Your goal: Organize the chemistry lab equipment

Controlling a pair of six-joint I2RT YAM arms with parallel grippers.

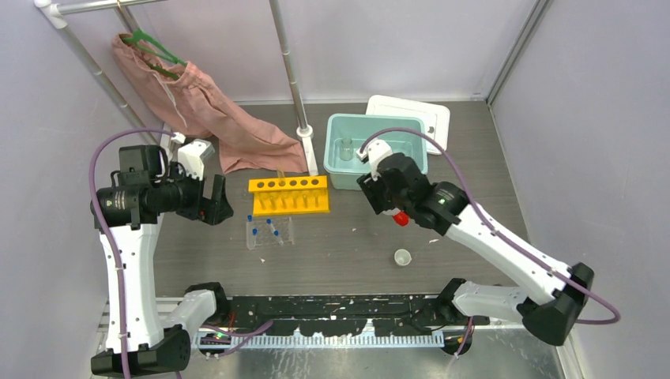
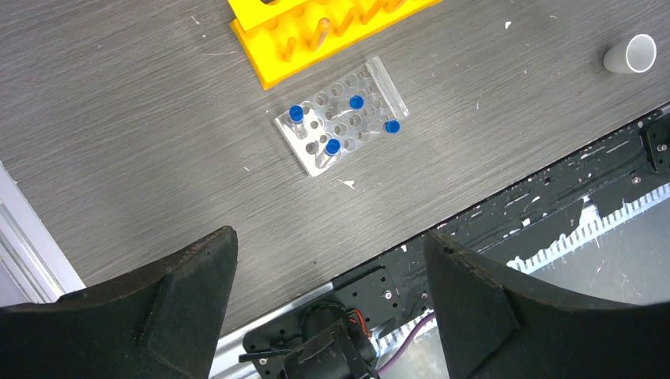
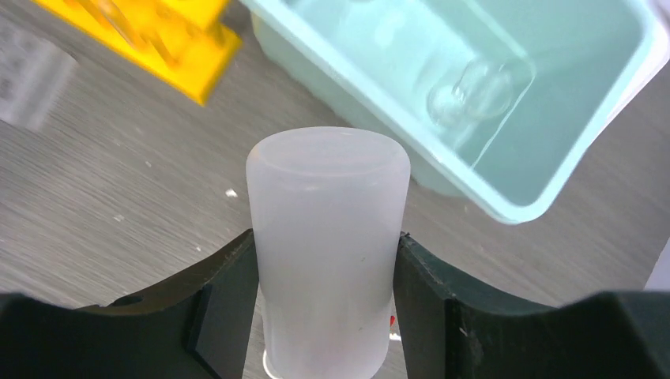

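The white squeeze bottle is hanging short of the teal bin's near rim, so my right gripper should go outward over it and then down toward the beaker [image 3: 472,88].
My right gripper [image 1: 387,199] is shut on the white squeeze bottle [image 3: 328,205] and holds it above the table, just in front of the teal bin [image 1: 338,175]. The bottle's red nozzle [image 1: 401,219] points toward the near edge. A clear glass beaker [image 1: 347,148] stands inside the bin and also shows in the right wrist view [image 3: 478,87]. My left gripper [image 1: 213,201] is open and empty, raised left of the yellow tube rack [image 1: 288,195]. The clear well tray [image 2: 341,126] holds several blue-capped tubes. The tiny white cup [image 1: 403,257] lies near the front edge.
A white lid [image 1: 411,110] lies behind the bin. A pink cloth on a green hanger [image 1: 213,110] hangs at the back left, draped onto the table. A metal pole [image 1: 292,79] stands between the cloth and the bin.
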